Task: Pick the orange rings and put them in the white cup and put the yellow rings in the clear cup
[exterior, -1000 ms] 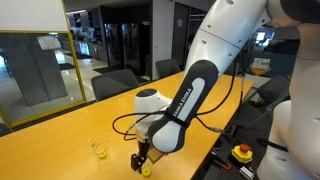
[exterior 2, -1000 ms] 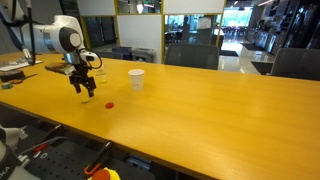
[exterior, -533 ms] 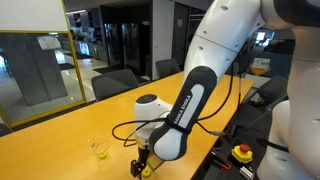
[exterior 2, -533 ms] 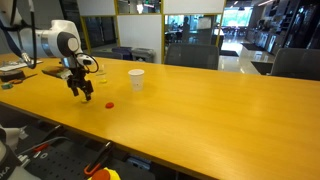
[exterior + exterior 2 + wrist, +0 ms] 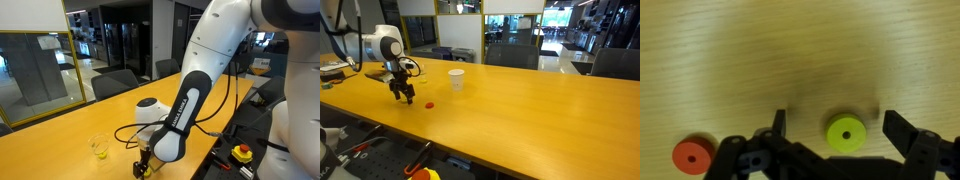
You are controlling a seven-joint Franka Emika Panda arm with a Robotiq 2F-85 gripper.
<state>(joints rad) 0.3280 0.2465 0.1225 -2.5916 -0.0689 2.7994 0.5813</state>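
Note:
The yellow ring is between my gripper's two fingers. I need to keep my gripper low over the tabletop next and close its fingers on the yellow ring's outer rim (image 5: 148, 172) (image 5: 846, 133).
In the wrist view a yellow ring (image 5: 846, 132) lies flat on the wooden table between the two dark fingers of my open gripper (image 5: 840, 128), touching neither. An orange ring (image 5: 692, 155) lies to its left, outside the jaws. In both exterior views the gripper (image 5: 143, 165) (image 5: 405, 95) hangs low over the table. An orange ring (image 5: 429, 103) rests just beside it. The white cup (image 5: 456, 79) stands further along the table. The clear cup (image 5: 98, 147) stands close to the gripper, with something yellow inside.
The table's front edge (image 5: 190, 172) runs close to the gripper. A yellow box with a red button (image 5: 242, 153) sits below that edge. Chairs (image 5: 115, 83) line the far side of the table.
The gripper has sunk a little closer to the table over the yellow ring. Its jaws have stayed open and the rings and cups have not moved.

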